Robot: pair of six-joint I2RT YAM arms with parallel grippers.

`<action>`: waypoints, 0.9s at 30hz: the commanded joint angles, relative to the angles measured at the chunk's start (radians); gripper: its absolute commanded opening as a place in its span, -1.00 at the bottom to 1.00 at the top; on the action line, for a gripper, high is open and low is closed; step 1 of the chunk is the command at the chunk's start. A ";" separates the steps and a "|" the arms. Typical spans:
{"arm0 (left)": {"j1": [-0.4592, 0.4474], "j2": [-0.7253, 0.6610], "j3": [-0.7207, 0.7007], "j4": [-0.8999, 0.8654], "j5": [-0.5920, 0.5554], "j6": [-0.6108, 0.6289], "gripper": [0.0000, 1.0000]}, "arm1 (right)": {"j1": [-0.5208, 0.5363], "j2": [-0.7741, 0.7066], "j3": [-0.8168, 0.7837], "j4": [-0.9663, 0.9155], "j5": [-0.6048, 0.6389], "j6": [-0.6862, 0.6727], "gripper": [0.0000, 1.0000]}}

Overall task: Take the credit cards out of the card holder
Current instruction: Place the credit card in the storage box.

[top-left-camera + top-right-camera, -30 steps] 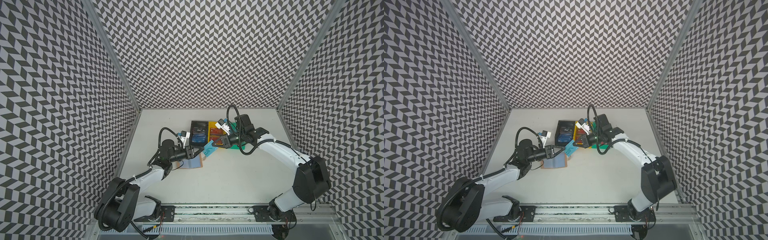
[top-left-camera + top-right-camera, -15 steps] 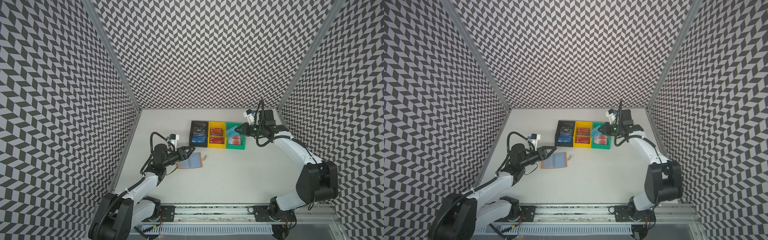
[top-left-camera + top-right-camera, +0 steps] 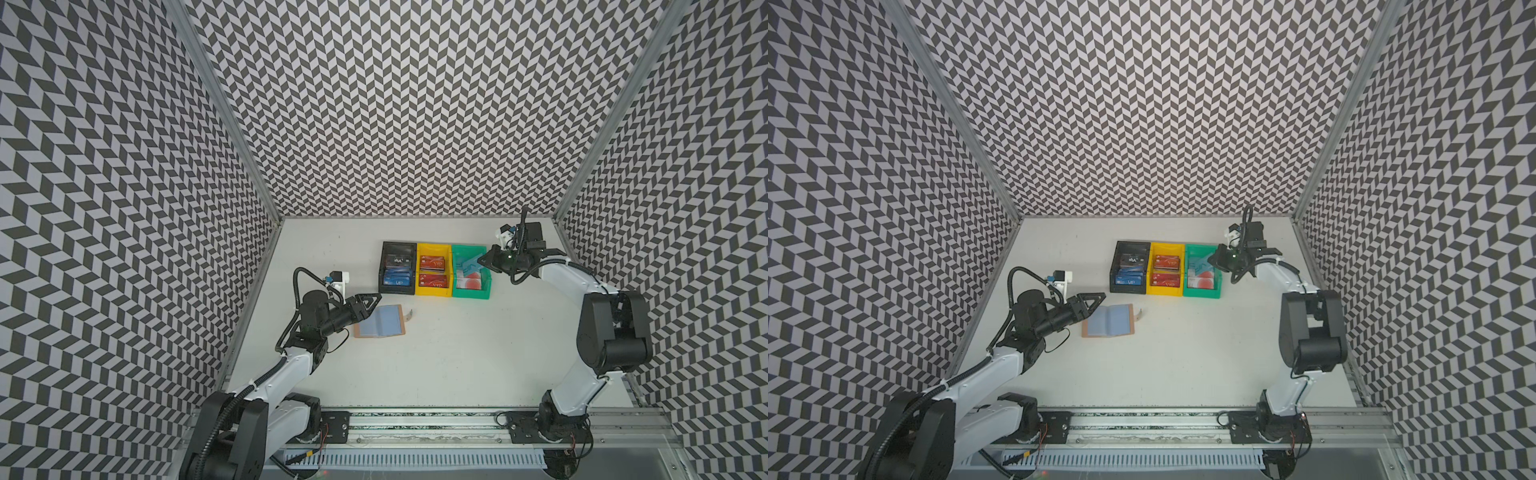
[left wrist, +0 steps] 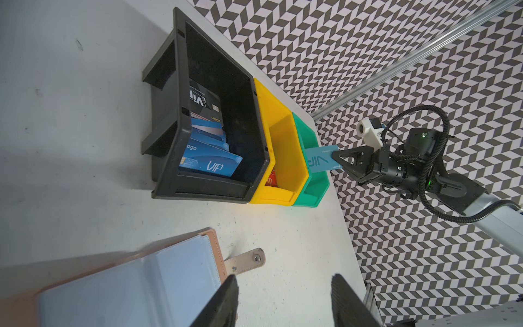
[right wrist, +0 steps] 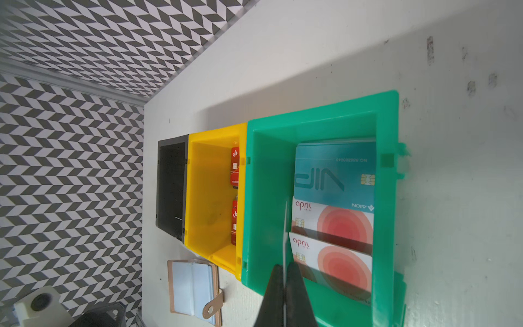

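Observation:
The teal credit card goes down in my right gripper into the far half of the green bin for release next, as a matching card already lies there.
The card holder lies open on the table, a tan wallet with pale blue-grey sleeves that show no card and its snap tab out to the side. My left gripper hovers open over its left edge, nothing between the fingers. My right gripper is shut on a teal VIP credit card, held over the green bin. In the right wrist view the card shows edge-on between the closed jaws.
Three bins stand in a row behind the wallet: black with blue VIP cards, yellow with red cards, green with a teal card and pale red-circle cards. Patterned walls close in on three sides.
The left gripper let go of the teal card, opened wider and drew back to the wallet's left edge. The right gripper carried that card away to the right, over the green bin.

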 commanded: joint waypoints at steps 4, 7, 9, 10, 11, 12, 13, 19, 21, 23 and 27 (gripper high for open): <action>0.007 0.042 -0.009 0.050 0.019 0.013 0.08 | 0.012 0.047 0.040 0.148 0.036 0.069 -1.00; 0.008 0.062 -0.009 0.060 0.020 0.013 0.08 | 0.023 0.076 0.047 0.181 0.046 0.093 -1.00; 0.008 0.075 -0.007 0.065 0.022 0.013 0.09 | 0.035 0.096 0.060 0.185 0.058 0.099 -1.00; 0.010 0.080 -0.007 0.067 0.023 0.014 0.08 | 0.043 0.103 0.061 0.194 0.068 0.102 -1.00; 0.010 0.086 -0.005 0.069 0.024 0.015 0.08 | 0.049 0.107 0.060 0.202 0.077 0.110 -1.00; 0.010 0.091 -0.003 0.070 0.025 0.016 0.08 | 0.053 0.114 0.058 0.216 0.082 0.120 -1.00; 0.010 0.097 0.000 0.070 0.025 0.018 0.08 | 0.055 0.123 0.060 0.227 0.078 0.130 -1.00; 0.011 0.133 0.006 0.086 0.036 0.018 0.08 | 0.075 0.148 0.056 0.267 0.125 0.168 -1.00; 0.011 0.140 0.006 0.089 0.037 0.018 0.08 | 0.076 0.147 0.054 0.273 0.139 0.176 -1.00; 0.012 0.142 0.006 0.089 0.038 0.019 0.08 | 0.075 0.146 0.052 0.276 0.154 0.177 -1.00; 0.013 0.148 0.006 0.093 0.038 0.019 0.08 | 0.075 0.148 0.053 0.271 0.177 0.175 -1.00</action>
